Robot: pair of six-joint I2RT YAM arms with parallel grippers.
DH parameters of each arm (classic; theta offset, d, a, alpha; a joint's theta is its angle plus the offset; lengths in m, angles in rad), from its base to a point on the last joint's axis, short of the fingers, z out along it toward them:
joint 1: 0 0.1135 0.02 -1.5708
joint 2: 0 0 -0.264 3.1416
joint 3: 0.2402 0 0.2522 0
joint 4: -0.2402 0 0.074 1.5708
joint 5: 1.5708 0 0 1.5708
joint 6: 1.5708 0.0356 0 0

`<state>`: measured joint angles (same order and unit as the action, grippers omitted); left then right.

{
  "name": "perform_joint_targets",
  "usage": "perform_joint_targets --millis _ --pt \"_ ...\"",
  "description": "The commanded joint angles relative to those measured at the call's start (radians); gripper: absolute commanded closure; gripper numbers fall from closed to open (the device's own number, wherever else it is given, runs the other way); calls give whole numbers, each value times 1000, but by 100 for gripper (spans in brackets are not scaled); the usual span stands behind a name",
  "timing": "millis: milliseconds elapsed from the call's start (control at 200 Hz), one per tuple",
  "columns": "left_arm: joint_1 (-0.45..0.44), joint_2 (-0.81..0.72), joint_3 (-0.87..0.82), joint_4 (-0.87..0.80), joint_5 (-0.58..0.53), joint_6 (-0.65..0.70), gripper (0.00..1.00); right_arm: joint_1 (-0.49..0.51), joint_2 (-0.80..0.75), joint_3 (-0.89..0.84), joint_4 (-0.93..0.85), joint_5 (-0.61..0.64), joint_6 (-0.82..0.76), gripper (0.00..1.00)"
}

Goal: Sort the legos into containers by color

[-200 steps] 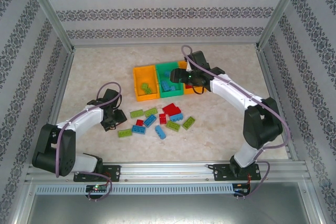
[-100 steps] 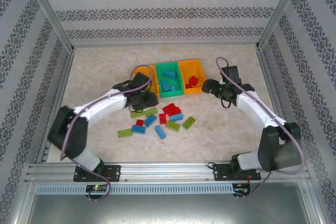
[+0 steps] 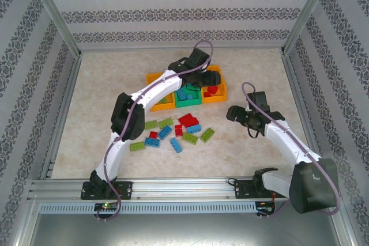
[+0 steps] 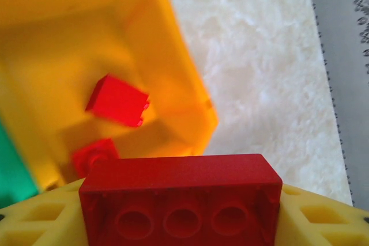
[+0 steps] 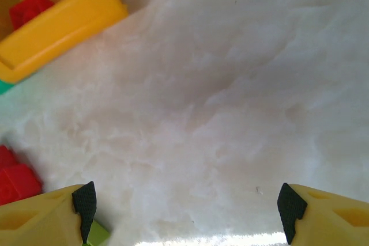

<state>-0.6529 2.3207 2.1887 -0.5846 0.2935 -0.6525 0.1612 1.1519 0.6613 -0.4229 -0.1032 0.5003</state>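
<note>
I will keep my left gripper over the orange bin and open it wide to release the red lego, since other red legos already lie inside the bin.
My left gripper (image 3: 211,78) reaches across the containers and hangs over the right orange bin (image 3: 218,97). It is shut on a red lego (image 4: 181,197), held underside toward the camera between the yellow fingers (image 4: 40,223). Below it, the orange bin (image 4: 184,73) holds two red legos (image 4: 118,101). The green bin (image 3: 185,103) holds blue legos, and the left orange bin (image 3: 154,79) is partly hidden by the arm. Several loose red, blue and green legos (image 3: 176,129) lie in front of the bins. My right gripper (image 3: 234,113) (image 5: 187,208) stands open over bare table, right of the pile.
The table is walled by patterned panels and a metal frame (image 3: 184,187) along the near edge. A corner of the right orange bin (image 5: 63,21) lies far left of my right gripper. Red (image 5: 14,182) and green (image 5: 99,235) legos sit by its left finger.
My left arm swung from the left side of the pile over the bins to the right orange bin. My right arm pulled back from that bin, toward the near right.
</note>
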Motion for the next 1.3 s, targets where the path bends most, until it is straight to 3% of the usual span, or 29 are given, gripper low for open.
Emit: perform_joint_targets --millis 0,475,709,779,1009,1294 --pt "6 84 139 -95 25 27 54 43 -48 -39 -10 -16 -50 15" --pt "28 186 201 -61 34 -44 37 235 -58 -103 -5 29 -46 14" --pt "26 148 188 -65 28 -22 14 317 -71 -106 0 36 -91 9" --pt "22 129 188 -61 30 -14 0 344 -69 -107 23 11 -116 8" --pt "22 41 120 -7 49 -15 0 443 6 -57 43 -39 -180 3" --pt "24 -43 96 -6 48 -15 0 510 83 126 -131 72 -317 2"
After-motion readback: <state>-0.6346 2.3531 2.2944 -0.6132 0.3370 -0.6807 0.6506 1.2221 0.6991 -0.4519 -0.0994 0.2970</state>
